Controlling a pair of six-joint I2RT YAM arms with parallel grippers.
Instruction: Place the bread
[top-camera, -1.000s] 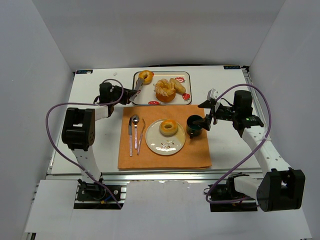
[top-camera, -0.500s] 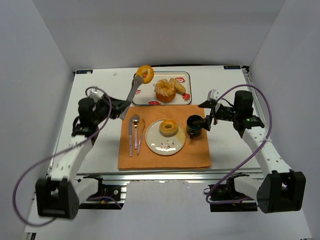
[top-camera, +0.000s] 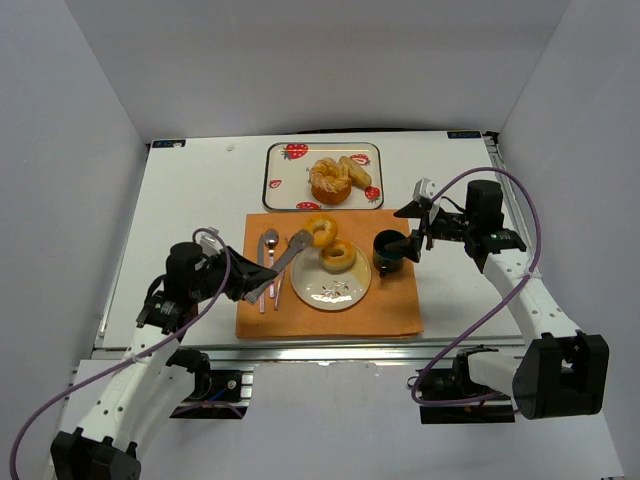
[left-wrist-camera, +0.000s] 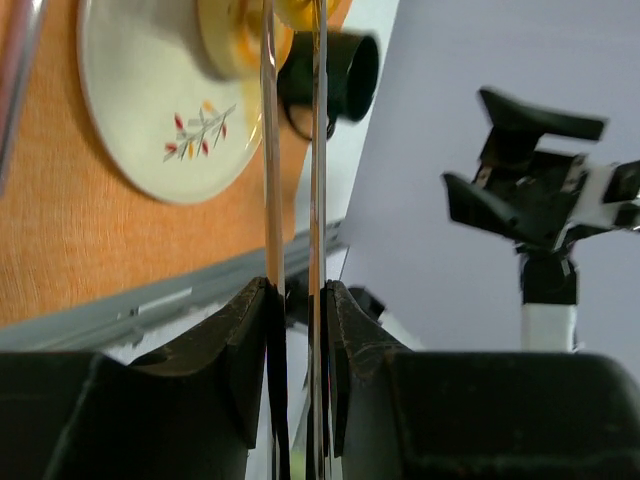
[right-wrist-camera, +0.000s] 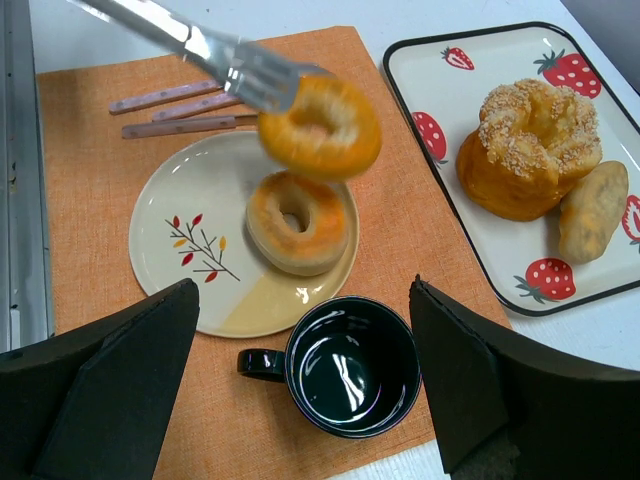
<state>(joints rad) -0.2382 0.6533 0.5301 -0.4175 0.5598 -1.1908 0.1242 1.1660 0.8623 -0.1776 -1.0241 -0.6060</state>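
The pinched bread still hangs off-center, so my left gripper should go down and to the right in the top view next, to bring its tongs (top-camera: 285, 258) over the second ring bread (top-camera: 338, 257).
My left gripper (top-camera: 246, 285) is shut on metal tongs (top-camera: 285, 258), seen edge-on in the left wrist view (left-wrist-camera: 292, 150). The tongs pinch a ring-shaped bread (top-camera: 320, 228), also in the right wrist view (right-wrist-camera: 320, 127). It hangs just above the cream plate (top-camera: 322, 292) with a leaf pattern (right-wrist-camera: 190, 230). A second ring bread (top-camera: 338, 257) lies on that plate (right-wrist-camera: 295, 222). My right gripper (top-camera: 414, 241) is open and empty, well above a black cup (right-wrist-camera: 350, 365).
The plate, the cup (top-camera: 388, 250) and cutlery (top-camera: 268, 262) sit on an orange placemat (top-camera: 330, 318). A strawberry-print tray (top-camera: 272, 178) behind it holds a sugared pastry (top-camera: 329, 180) and a smaller roll (top-camera: 355, 170).
My left arm has swung back from the tray toward the near left, carrying the bread in the tongs from over the tray to over the plate. The right arm has not moved.
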